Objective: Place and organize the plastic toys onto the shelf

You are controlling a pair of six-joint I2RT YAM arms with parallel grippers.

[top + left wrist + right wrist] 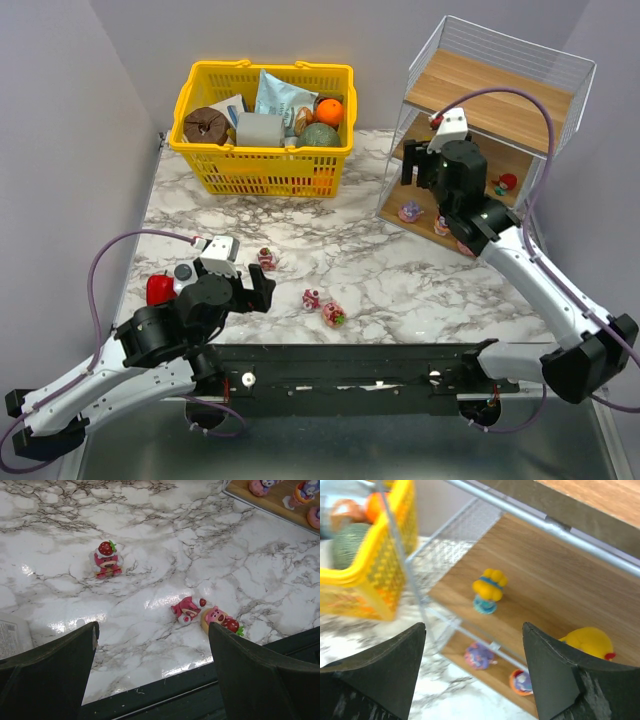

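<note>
I will next move my right gripper back from the shelf [486, 112] and down around the body of the pink bear toy by the black bar.
Three pink and red toys lie on the marble table: one [267, 259] [105, 558] stands upright, and two [311, 298] [334, 314] lie side by side [187, 609] [220, 618]. My left gripper [258, 288] [152, 630] is open and empty, high above the table near its front edge, just short of them. The shelf [486, 112] stands at the back right. My right gripper [418, 166] [472, 627] is open and empty in front of its middle board. A yellow figurine [489, 590] and a yellow duck [587, 642] stand there. A purple toy [479, 656] and an orange cup toy [521, 681] sit on the bottom board.
A yellow basket [262, 130] full of goods stands at the back centre, close left of the shelf. A red pepper-like object [158, 289] and a white bottle with a grey cap [183, 275] sit by my left arm. A black rail [350, 370] runs along the near edge.
</note>
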